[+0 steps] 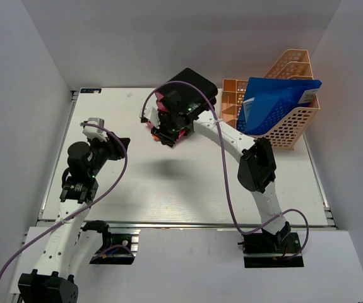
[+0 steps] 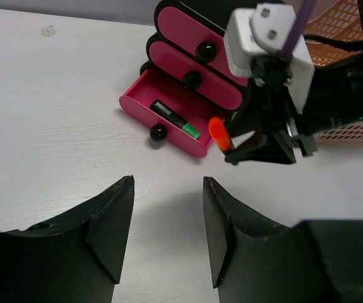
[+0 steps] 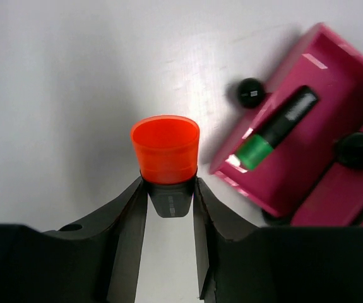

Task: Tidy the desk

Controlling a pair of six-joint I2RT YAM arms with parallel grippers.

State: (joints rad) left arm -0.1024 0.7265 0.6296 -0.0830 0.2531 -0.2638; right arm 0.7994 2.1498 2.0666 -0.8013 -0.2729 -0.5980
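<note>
I need to move the black marker in my right gripper outward and down to the open drawer's bare bottom next and release it beside the green-capped one.
On the white desk, my right gripper is shut on a black marker with an orange cap. It hangs just left of the open bottom drawer of the black-and-pink drawer box. A black marker with a green cap lies in that drawer. The two upper drawers are closed. My left gripper hovers open and empty over bare desk at the left, facing the drawer box.
A peach mesh file rack holding a blue folder stands at the back right, right of the drawer box. Grey walls close in the desk on three sides. A silver rail runs along the front edge.
</note>
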